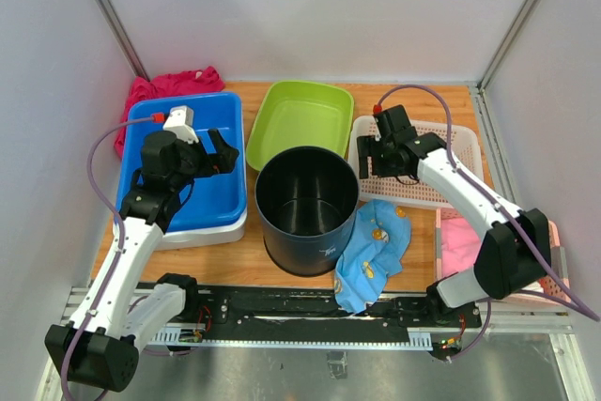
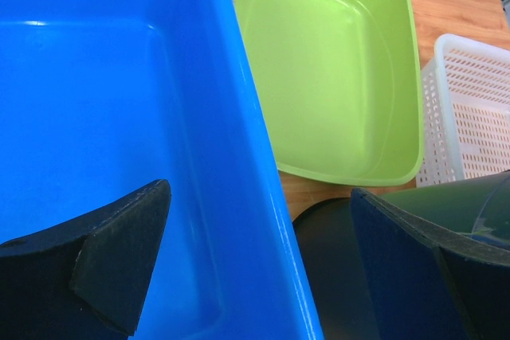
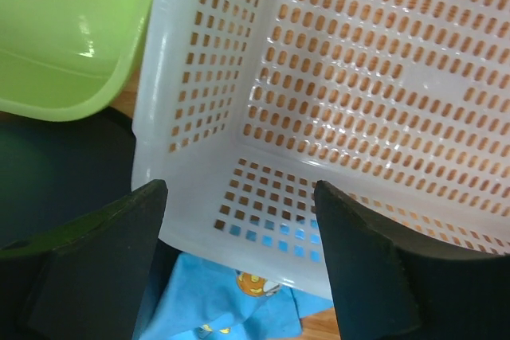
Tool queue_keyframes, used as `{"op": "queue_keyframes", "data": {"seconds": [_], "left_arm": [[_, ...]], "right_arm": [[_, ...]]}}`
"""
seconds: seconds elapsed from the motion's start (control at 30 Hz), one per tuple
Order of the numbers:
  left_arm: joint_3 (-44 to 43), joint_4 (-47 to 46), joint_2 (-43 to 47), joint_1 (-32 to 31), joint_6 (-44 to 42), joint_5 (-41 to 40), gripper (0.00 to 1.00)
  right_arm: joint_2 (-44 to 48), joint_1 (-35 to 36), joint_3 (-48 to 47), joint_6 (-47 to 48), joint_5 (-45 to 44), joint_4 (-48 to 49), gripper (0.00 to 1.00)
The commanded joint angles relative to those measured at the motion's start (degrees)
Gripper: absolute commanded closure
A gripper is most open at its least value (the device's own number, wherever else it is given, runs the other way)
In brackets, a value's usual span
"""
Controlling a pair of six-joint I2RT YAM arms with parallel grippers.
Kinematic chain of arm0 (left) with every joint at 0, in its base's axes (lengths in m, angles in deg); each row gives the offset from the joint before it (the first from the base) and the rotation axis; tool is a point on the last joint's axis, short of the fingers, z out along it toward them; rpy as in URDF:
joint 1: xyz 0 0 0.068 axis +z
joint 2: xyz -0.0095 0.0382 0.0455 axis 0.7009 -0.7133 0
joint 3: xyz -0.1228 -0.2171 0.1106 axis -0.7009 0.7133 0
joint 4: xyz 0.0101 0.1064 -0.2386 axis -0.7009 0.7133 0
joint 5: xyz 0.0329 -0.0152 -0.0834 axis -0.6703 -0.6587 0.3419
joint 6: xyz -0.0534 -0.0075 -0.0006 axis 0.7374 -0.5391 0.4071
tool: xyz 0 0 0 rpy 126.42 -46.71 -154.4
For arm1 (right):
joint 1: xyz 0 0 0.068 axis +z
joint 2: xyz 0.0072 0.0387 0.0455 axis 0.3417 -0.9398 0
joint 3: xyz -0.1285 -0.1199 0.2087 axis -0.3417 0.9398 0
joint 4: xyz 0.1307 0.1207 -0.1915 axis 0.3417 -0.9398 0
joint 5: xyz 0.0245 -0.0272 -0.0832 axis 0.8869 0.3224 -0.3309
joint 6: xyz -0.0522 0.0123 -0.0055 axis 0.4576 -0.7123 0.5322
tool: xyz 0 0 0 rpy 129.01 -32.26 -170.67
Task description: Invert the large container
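I will move my right gripper toward the green tub next and lower it over the white basket's end to close on the basket's rim, because the basket still stands with its opening up and has to be tipped over by that end.
The large black round container (image 1: pixel 306 210) stands upright, mouth up, at the table's middle front. It also shows in the left wrist view (image 2: pixel 335 276) and the right wrist view (image 3: pixel 56 165). My left gripper (image 1: pixel 223 152) is open and empty above the blue bin's right side, left of the container's rim; its jaws (image 2: pixel 259 268) straddle the bin's wall. My right gripper (image 1: pixel 368 159) is open and empty over the white basket's left end, just right of the container's rim; the white basket's corner lies between its jaws (image 3: pixel 239 252).
A blue bin (image 1: pixel 202 185) sits at the left, a green tub (image 1: pixel 299 119) behind the container, a white perforated basket (image 1: pixel 441 166) at the right. A blue printed cloth (image 1: pixel 374 251) lies against the container's right. A red cloth (image 1: pixel 164 84) and a pink one (image 1: pixel 460 243) lie at the edges.
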Motion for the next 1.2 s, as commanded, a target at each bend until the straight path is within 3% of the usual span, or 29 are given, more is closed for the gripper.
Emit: {"op": "queue_keyframes", "data": {"seconds": [0.0,0.23,0.37,0.53,0.77,1.07,1.17], "left_arm": [[-2.0,0.0,-0.2,0.5,0.5,1.2,0.01],[-3.1,-0.1,-1.2,0.4,2.0,2.4,0.01],[-3.6,0.5,-1.4,0.4,2.6,2.2,0.01],[-3.4,1.1,-1.2,0.4,2.7,2.2,0.01],[-3.7,0.7,-2.4,0.4,3.1,2.8,0.01],[-2.0,0.1,-1.8,0.4,3.8,2.8,0.01],[-1.5,0.2,-1.3,0.4,3.6,2.7,0.01]], "right_arm": [[-4.3,2.2,-4.2,-3.0,2.3,-0.6,0.24],[-14.1,3.4,-12.0,-4.5,2.0,-0.3,0.25],[-18.7,3.5,-16.5,-4.4,-4.0,-5.9,0.25],[-17.7,2.3,-14.5,-3.3,-12.8,-8.3,0.24],[-15.6,0.1,-11.8,-2.9,-13.7,-6.6,0.25],[-21.4,0.1,-15.9,-1.8,-7.4,-2.4,0.50],[-23.7,0.1,-20.1,-1.3,-5.0,-4.1,0.71]]}}
